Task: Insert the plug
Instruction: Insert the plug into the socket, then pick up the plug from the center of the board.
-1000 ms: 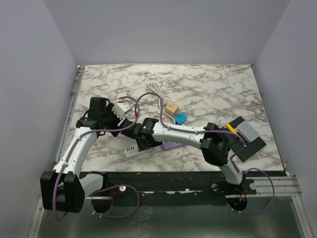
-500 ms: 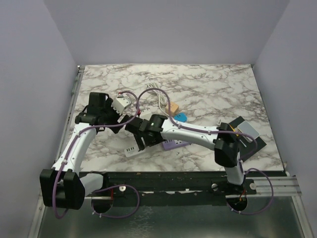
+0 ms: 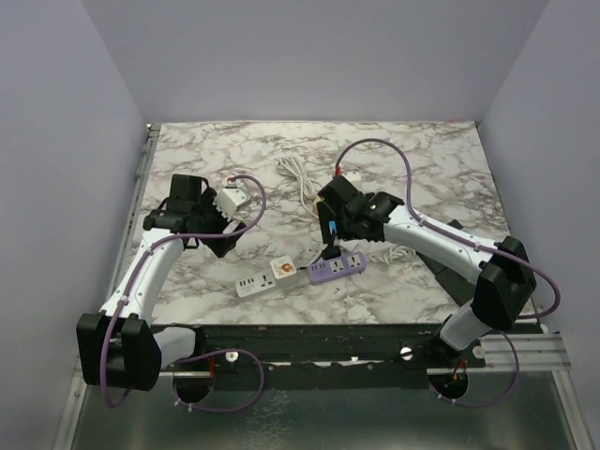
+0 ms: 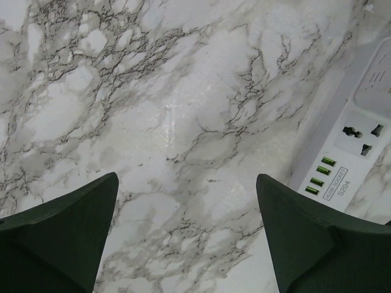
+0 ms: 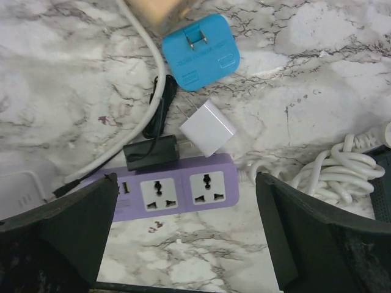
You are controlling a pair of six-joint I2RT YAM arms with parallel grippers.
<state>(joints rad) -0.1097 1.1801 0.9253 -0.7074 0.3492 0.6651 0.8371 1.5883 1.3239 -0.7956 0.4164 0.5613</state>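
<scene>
The right gripper moves outward past the blue plug (image 5: pixel 198 52) next and lowers around the tan block (image 5: pixel 161 12), which lies outward of this gripper and below.
A small pale plug with an orange mark (image 3: pixel 281 270) sits on top of the white power strip (image 3: pixel 258 280), which lies end to end with a purple strip (image 3: pixel 336 270). My left gripper (image 3: pixel 223 234) is open above bare marble, left of the white strip (image 4: pixel 351 143); nothing is between its fingers (image 4: pixel 73 226). My right gripper (image 3: pixel 333 239) is open and empty above the purple strip (image 5: pixel 177 189). Beside that strip lie a black plug (image 5: pixel 151 154), a white plug (image 5: pixel 208 128) and a blue plug (image 5: pixel 198 52).
A coiled white cable (image 5: pixel 330 165) lies right of the purple strip, and another white cable (image 3: pixel 295 173) runs to the back. A tan block (image 5: pixel 162 9) is beside the blue plug.
Both grippers have opened and drawn away from the white strip, the right one up and to the right over the purple strip. The pale plug now stands uncovered on the white strip.
</scene>
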